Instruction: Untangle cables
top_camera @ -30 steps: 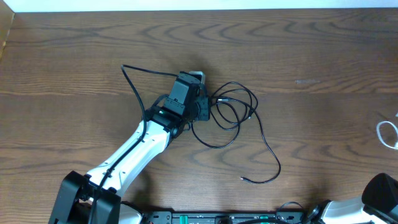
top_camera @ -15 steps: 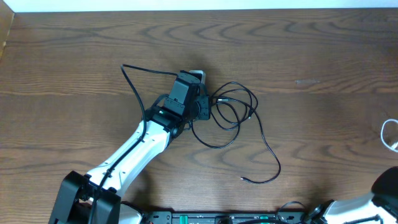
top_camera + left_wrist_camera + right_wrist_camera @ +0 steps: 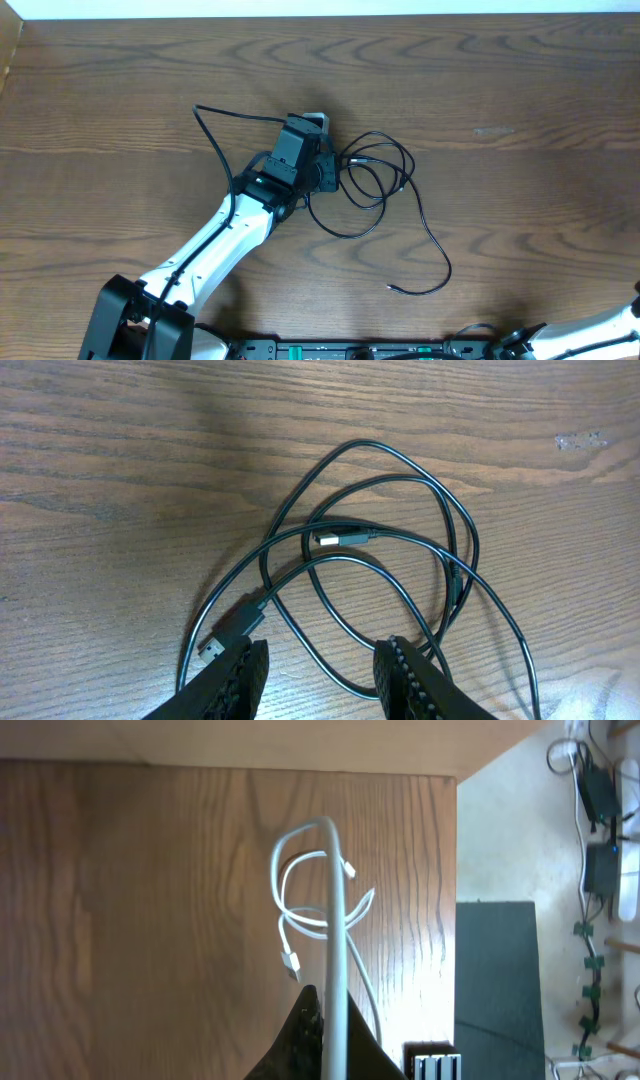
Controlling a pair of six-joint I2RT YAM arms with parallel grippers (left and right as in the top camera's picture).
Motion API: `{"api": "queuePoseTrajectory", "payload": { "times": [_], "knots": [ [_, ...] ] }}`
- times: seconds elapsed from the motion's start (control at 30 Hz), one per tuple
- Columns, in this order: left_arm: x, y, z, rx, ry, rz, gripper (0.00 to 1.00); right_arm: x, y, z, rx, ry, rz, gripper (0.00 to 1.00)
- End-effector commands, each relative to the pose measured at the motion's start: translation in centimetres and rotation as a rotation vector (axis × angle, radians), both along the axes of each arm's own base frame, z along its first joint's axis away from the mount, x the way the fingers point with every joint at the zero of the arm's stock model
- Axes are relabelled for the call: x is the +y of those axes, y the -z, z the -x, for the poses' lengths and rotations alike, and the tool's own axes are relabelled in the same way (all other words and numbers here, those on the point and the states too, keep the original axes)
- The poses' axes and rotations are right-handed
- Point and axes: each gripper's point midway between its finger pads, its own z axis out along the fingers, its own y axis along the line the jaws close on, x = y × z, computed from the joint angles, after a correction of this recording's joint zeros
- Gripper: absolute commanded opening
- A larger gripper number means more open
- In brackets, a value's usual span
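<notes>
I will lower my right gripper toward the bare wood by the table's edge and open there, as it's clear of the black cable.
The black cable [image 3: 378, 168] lies coiled in loose loops at the table's middle, its tail trailing to a free end [image 3: 391, 287]. In the left wrist view the same black cable [image 3: 400, 500] shows two plugs [image 3: 341, 537] [image 3: 229, 632]. My left gripper [image 3: 325, 678] [image 3: 330, 172] stands open just over it, with one strand running on the table between the fingertips [image 3: 412, 678]. My right gripper [image 3: 330, 1015] is shut on the white cable [image 3: 334, 910], which rises from the jaws into a small loop with its plugs [image 3: 291, 963] dangling. The white cable is out of the overhead view.
The left arm's own thicker black cable [image 3: 213, 128] arcs over the table behind the wrist. The right wrist view shows the table's right edge [image 3: 452, 920], with floor and power bricks [image 3: 600, 830] beyond. Only a sliver of the right arm [image 3: 610, 328] shows at the overhead's bottom right.
The right arm has drawn back toward the bottom right corner, carrying the white cable out of the overhead view. The left arm and the black cable have not moved.
</notes>
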Motion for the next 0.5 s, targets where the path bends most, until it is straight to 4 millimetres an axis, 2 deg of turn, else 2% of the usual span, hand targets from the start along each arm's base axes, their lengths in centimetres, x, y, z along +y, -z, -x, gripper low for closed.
{"api": "queuePoseTrajectory", "payload": {
  "times": [0.0, 0.3, 0.47],
  "knots": [
    [0.3, -0.2, 0.1, -0.004, -0.013, 0.005, 0.40, -1.6, 1.4, 0.7, 0.008, 0.033, -0.023, 0.01],
    [0.2, -0.4, -0.1, -0.014, -0.013, 0.010, 0.40, -3.5, 4.7, 1.0, 0.036, 0.063, -0.067, 0.01],
    [0.2, -0.3, 0.1, -0.007, -0.010, 0.010, 0.40, -5.0, 8.2, 2.3, 0.078, 0.102, -0.087, 0.01]
  ]
}}
